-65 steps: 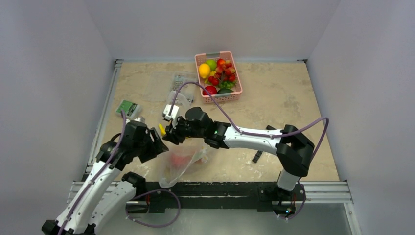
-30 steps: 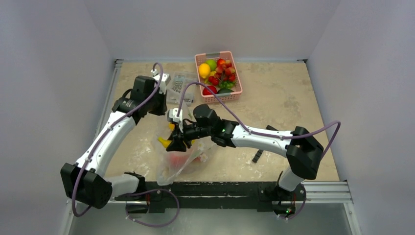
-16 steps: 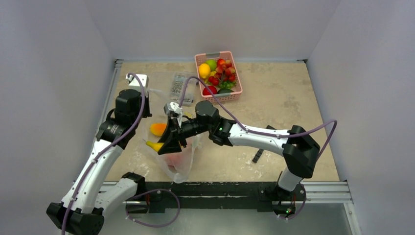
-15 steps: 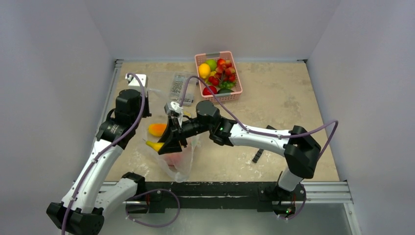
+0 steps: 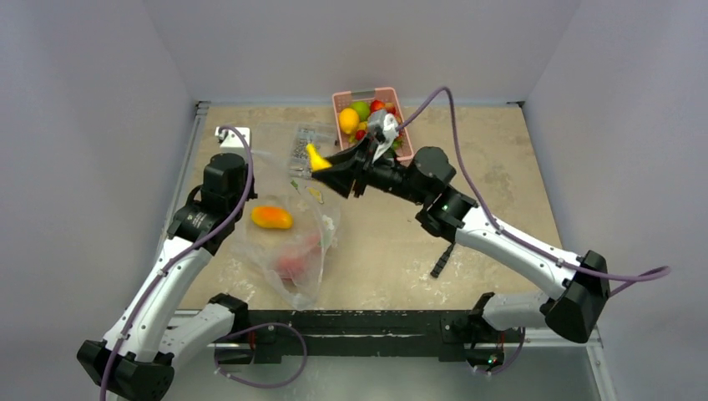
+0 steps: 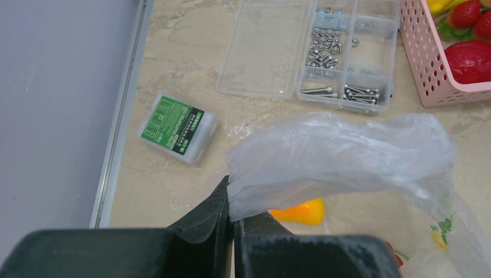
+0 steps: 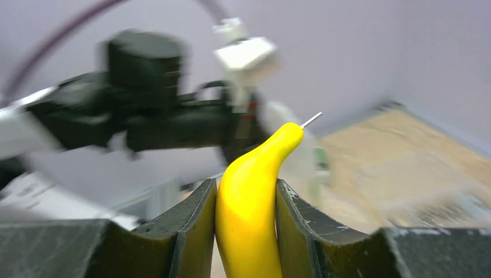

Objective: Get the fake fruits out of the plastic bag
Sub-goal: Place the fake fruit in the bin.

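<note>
The right gripper swings outward over the pink basket next, since it stands outward of the gripper, then tips its fingers down and releases the banana there.
The clear plastic bag lies crumpled at the table's left. My left gripper is shut on its raised edge. Inside the bag are fake fruits: an orange-yellow one and red ones; the left wrist view shows the orange-yellow one under the film. Above the bag's far side, my right gripper is shut on a yellow banana-shaped fruit, held in the air in front of the basket. In the right wrist view this fruit stands upright between both fingers.
A pink basket of fruits stands at the back, partly behind my right arm. A clear case of screws lies left of it, beyond the bag. A small green-labelled box sits near the left rail. Black parts lie right of centre.
My right gripper has lifted the yellow fruit out of the bag and swung back and right toward the basket. The left gripper keeps hold of the bag's edge.
</note>
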Available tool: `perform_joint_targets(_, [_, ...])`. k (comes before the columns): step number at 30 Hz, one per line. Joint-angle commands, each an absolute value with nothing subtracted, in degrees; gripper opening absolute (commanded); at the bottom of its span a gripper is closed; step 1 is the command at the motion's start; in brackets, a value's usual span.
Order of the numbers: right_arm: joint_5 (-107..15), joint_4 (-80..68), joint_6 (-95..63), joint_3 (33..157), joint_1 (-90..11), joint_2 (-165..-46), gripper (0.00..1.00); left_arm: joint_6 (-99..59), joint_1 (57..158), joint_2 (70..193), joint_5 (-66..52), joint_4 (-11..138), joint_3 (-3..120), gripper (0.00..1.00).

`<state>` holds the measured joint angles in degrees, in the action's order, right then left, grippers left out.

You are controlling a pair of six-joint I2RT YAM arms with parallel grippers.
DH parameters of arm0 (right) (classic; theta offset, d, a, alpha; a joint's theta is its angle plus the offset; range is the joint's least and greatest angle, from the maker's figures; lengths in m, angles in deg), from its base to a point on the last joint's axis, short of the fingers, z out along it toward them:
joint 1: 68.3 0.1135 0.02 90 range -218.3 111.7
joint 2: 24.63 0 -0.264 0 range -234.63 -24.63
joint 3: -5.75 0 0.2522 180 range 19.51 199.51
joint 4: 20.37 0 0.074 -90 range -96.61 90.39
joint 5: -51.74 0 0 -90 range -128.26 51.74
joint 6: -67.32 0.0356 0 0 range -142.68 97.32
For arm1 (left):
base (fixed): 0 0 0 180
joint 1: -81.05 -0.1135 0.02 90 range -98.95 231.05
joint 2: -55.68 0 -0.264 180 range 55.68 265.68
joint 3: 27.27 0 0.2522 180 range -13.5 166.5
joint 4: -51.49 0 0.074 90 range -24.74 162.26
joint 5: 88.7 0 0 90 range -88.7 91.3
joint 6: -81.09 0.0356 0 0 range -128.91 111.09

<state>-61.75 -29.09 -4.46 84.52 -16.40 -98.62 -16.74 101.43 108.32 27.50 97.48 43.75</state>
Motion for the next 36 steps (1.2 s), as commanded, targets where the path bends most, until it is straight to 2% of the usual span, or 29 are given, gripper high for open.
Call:
perform_joint_targets(1, [-41.6, -24.1, -3.6, 82.8, -23.9, -100.0, 0.00, -16.0, 102.6, 107.8, 30.8, 96.3, 43.7, 0.00])
perform_joint_targets(6, [-33.2, -18.2, -1.4, 90.7, -31.0, -110.4, 0.00, -15.7, 103.0, 108.1, 31.6, 96.3, 43.5, 0.00])
perform_joint_targets(13, [-25.2, -9.9, 5.1, 108.2, -34.4, -127.5, 0.00, -15.2, 103.8, 108.1, 32.5, 95.8, 43.1, 0.00])
perform_joint_targets(24, [-23.9, -4.4, 1.9, 137.3, -34.9, -151.9, 0.00, -14.9, 104.3, 108.8, 32.9, 95.7, 42.8, 0.00])
perform_joint_targets(32, [-19.9, -4.9, -4.3, 148.4, -35.2, -162.5, 0.28, -14.8, 104.3, 108.9, 32.8, 95.3, 42.6, 0.00])
perform_joint_targets(36, [-17.2, -4.3, -7.8, 152.9, -35.2, -165.8, 0.36, -14.8, 104.3, 109.0, 32.7, 95.3, 42.6, 0.00])
